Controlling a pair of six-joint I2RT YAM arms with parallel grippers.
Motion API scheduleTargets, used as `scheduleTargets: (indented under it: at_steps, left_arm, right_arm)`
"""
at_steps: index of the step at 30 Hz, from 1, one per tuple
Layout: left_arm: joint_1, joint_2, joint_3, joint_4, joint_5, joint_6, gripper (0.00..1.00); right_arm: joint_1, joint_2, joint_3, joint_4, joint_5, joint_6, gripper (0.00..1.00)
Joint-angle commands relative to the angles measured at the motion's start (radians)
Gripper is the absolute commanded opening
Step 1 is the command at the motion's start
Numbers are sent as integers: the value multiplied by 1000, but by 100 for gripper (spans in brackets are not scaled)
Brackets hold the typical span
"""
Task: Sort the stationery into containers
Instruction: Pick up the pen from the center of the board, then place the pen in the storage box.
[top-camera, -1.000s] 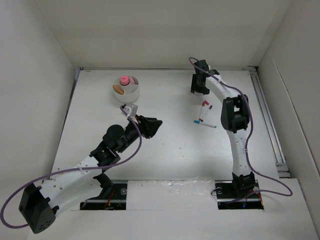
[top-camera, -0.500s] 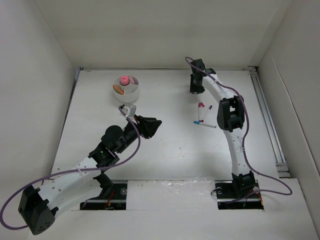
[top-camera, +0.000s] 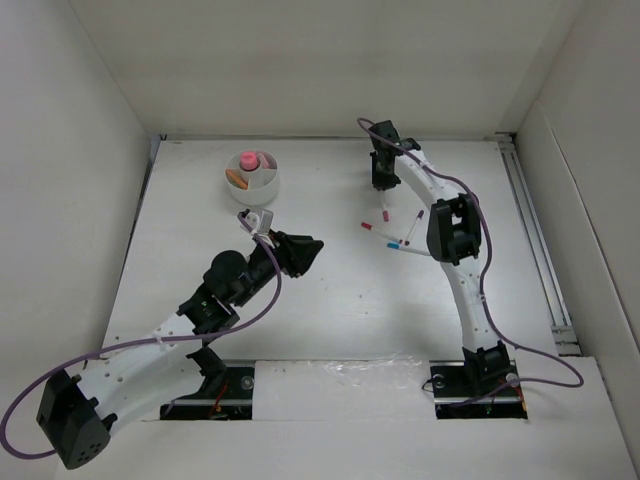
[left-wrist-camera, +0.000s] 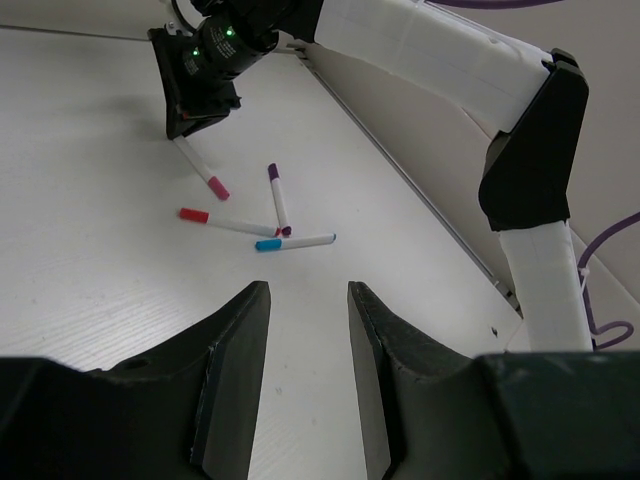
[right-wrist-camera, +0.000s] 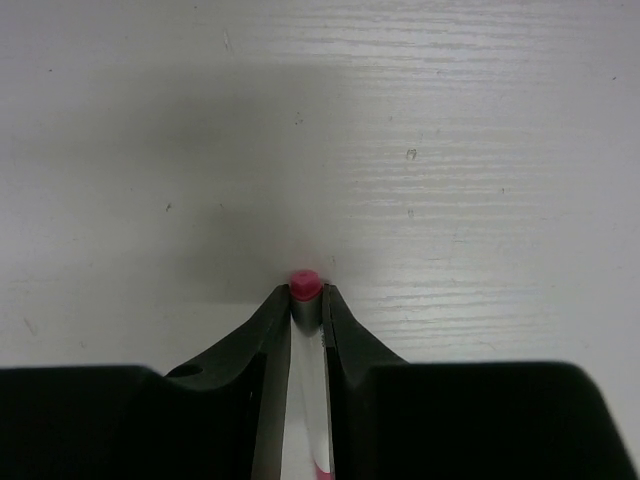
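Observation:
Next, my right gripper lifts and moves across to the bowl's empty near section, to its left in the top view, and releases the white pen where there's room.
My right gripper is shut on a thin white pen with pink ends. It holds the pen slanted above the table at the far middle; the left wrist view also shows that pen. Three more pens lie below it: a red-capped one, a purple-capped one and a blue-capped one. The round white divided bowl stands at the far left, holding a pink-topped stubby item and an orange piece. My left gripper is open and empty, right of and below the bowl.
White walls close in the table on the left, back and right. A metal rail runs along the right edge. The right arm reaches over the far right part of the table.
My right gripper has moved left with the pink-ended pen in it, away from the other pens. The red-capped pen now lies farther left. The left arm has barely moved.

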Motion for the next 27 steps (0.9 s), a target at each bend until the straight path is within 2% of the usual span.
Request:
scheduleTargets:
  at_steps: [1, 6, 10, 15, 21, 24, 25, 27]
  left_arm:
    - [1, -4, -10, 46, -2, 0, 34]
    - [1, -4, -10, 46, -4, 0, 34]
    - [1, 5, -10, 46, -4, 0, 34]
    - [1, 5, -10, 35, -59, 0, 34]
    - [1, 23, -10, -14, -174, -28, 36]
    - [1, 14, 0, -36, -278, -52, 40]
    - [1, -9, 0, -62, -354, -77, 41]
    - [1, -27, -11, -71, -421, -98, 44]
  right_arm:
    - [7, 16, 34, -31, 17, -13, 12]
    - [7, -5, -6, 17, 31, -13, 0]
    - [16, -95, -119, 124, 31, -13, 0]
    - [16, -225, -164, 192, 22, 38, 0]
    - [67, -478, -382, 466, -52, 158, 0]
    - [136, -571, -495, 651, -31, 250, 0]
    - [154, -585, -517, 702, -17, 277, 0]
    - [212, -594, -528, 808, 22, 326, 0]
